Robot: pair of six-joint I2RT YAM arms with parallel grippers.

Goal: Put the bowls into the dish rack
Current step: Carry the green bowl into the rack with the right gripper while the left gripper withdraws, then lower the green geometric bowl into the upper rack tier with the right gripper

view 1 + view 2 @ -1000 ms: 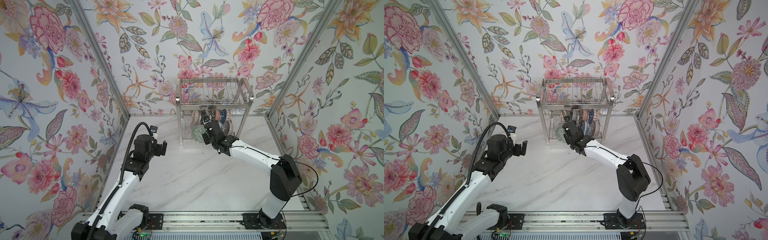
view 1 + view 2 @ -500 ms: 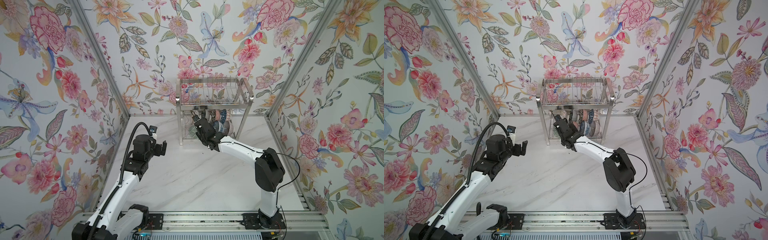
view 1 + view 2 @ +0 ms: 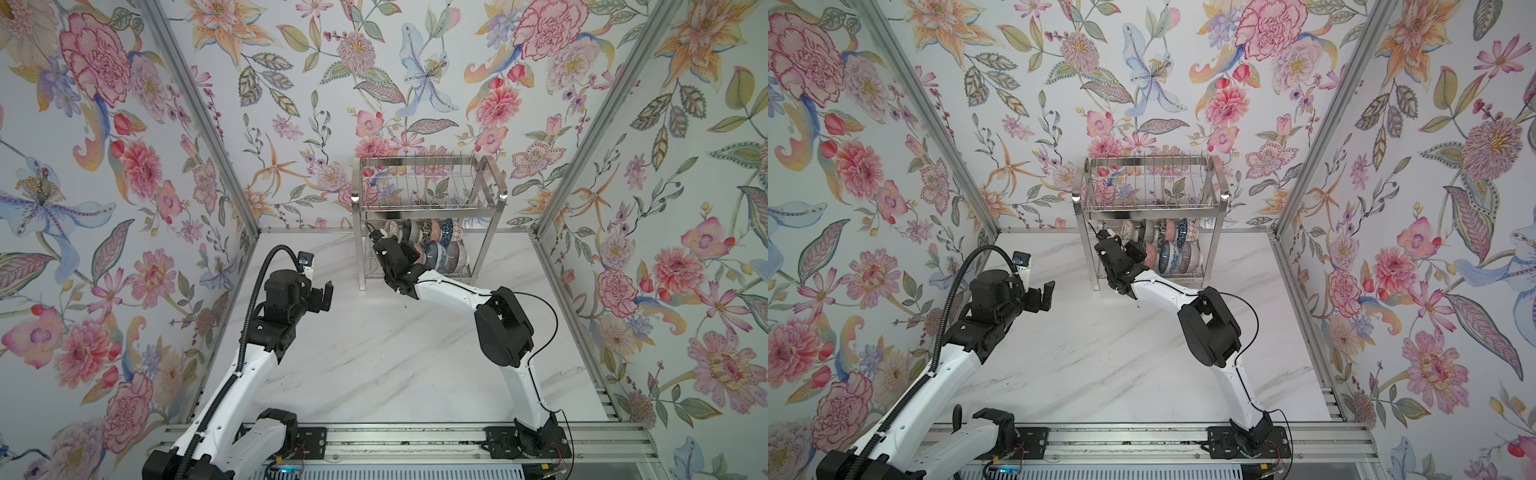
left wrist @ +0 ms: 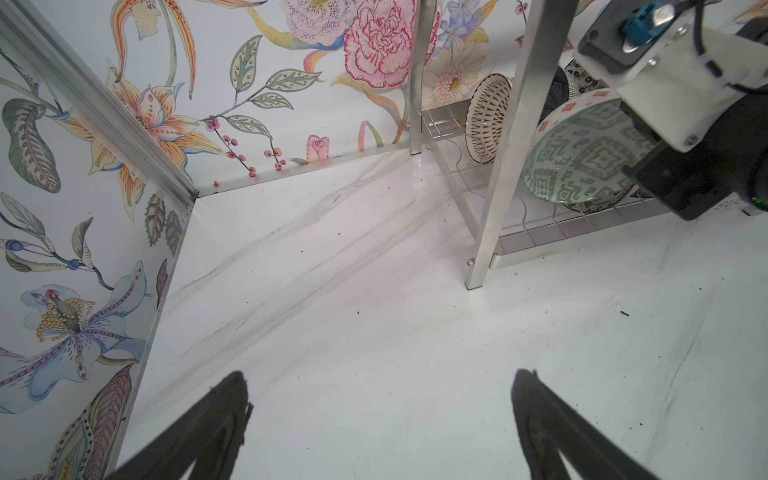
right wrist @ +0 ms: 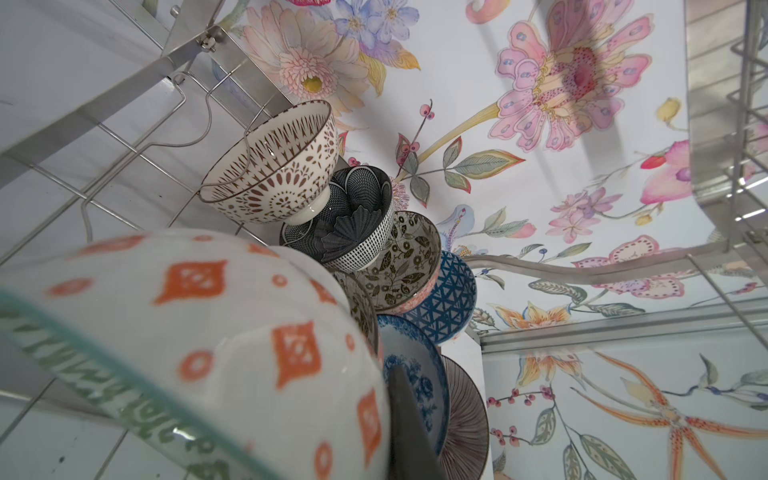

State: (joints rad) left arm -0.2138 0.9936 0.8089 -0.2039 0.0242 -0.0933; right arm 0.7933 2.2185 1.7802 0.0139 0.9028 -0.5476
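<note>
Next, my right gripper moves down toward the rack's nearest leg and lets go of the bowl's side, as bare wires lie between the held bowl and that leg.
The dish rack [image 3: 428,212] [image 3: 1150,216] stands at the back of the marble table. Several patterned bowls [image 3: 442,249] [image 3: 1173,249] stand on edge in its lower tier. My right gripper [image 3: 409,254] [image 3: 1136,254] reaches into the left end of that tier. It is shut on the rim of a bowl [image 5: 232,332] [image 4: 582,158], green geometric inside and orange diamonds outside. One finger [image 5: 409,428] lies against the bowl's outer wall; the other is hidden. A brown-and-white bowl [image 5: 282,174] stands behind it. My left gripper [image 3: 322,295] [image 3: 1042,297] [image 4: 380,376] hangs open over the table's left side, holding nothing.
The rack's front left leg [image 4: 498,166] stands close beside the held bowl. The upper tier's wire dividers [image 3: 419,183] sit directly above my right gripper. Floral walls [image 3: 124,187] close in the left, back and right. A metal rail [image 3: 395,440] runs along the front.
My right arm has carried the held bowl leftward along the rack's lower tier, and its elbow has swung in. The left arm has not moved.
</note>
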